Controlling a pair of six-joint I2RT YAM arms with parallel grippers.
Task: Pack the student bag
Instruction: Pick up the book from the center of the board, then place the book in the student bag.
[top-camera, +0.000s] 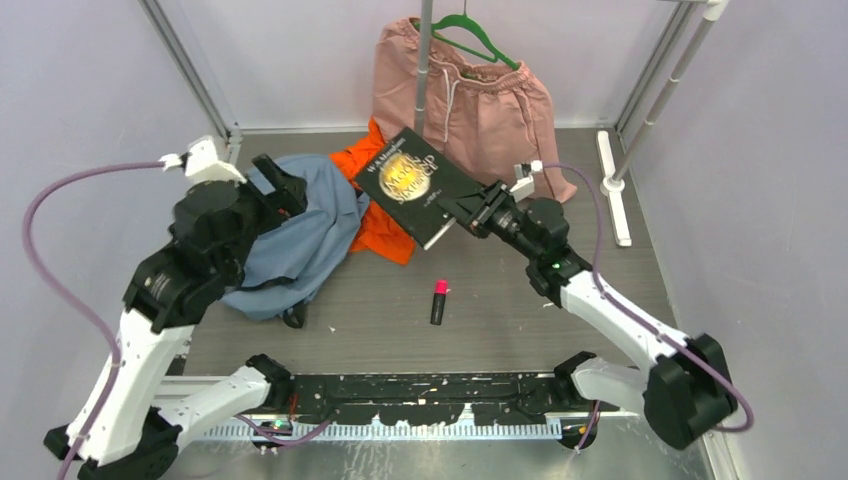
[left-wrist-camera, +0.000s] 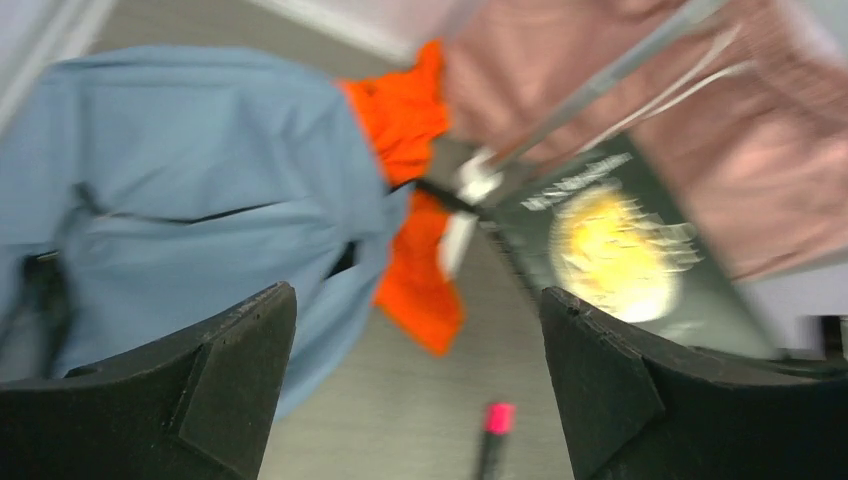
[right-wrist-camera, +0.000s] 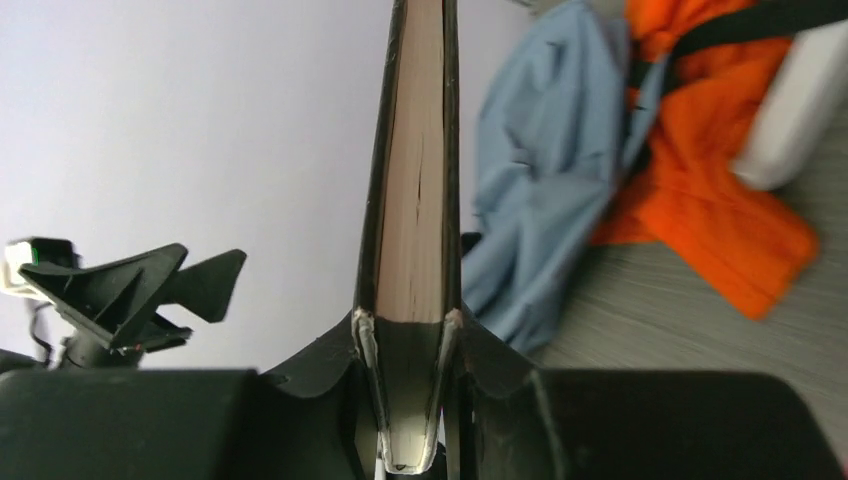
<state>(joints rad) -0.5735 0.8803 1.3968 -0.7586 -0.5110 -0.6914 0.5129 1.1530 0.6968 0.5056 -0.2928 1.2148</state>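
Note:
The robot's left gripper should next turn down and back to the bag's black-trimmed edge (left-wrist-camera: 335, 300), because the bag lies crumpled.
The grey-blue student bag (top-camera: 300, 235) lies crumpled at the left of the table; it also shows in the left wrist view (left-wrist-camera: 190, 200) and the right wrist view (right-wrist-camera: 545, 180). My right gripper (top-camera: 470, 212) is shut on a black book (top-camera: 415, 185) with a gold emblem and holds it in the air to the right of the bag. In the right wrist view the book (right-wrist-camera: 412, 200) stands edge-on between the jaws (right-wrist-camera: 410, 340). My left gripper (top-camera: 285, 185) is open and empty over the bag's far part (left-wrist-camera: 418, 330).
A small orange cloth (top-camera: 385, 225) lies between bag and book. A pink-capped marker (top-camera: 439, 300) lies on the table in the middle. Pink shorts (top-camera: 470, 95) hang on a green hanger at the back, by a metal pole (top-camera: 425, 60).

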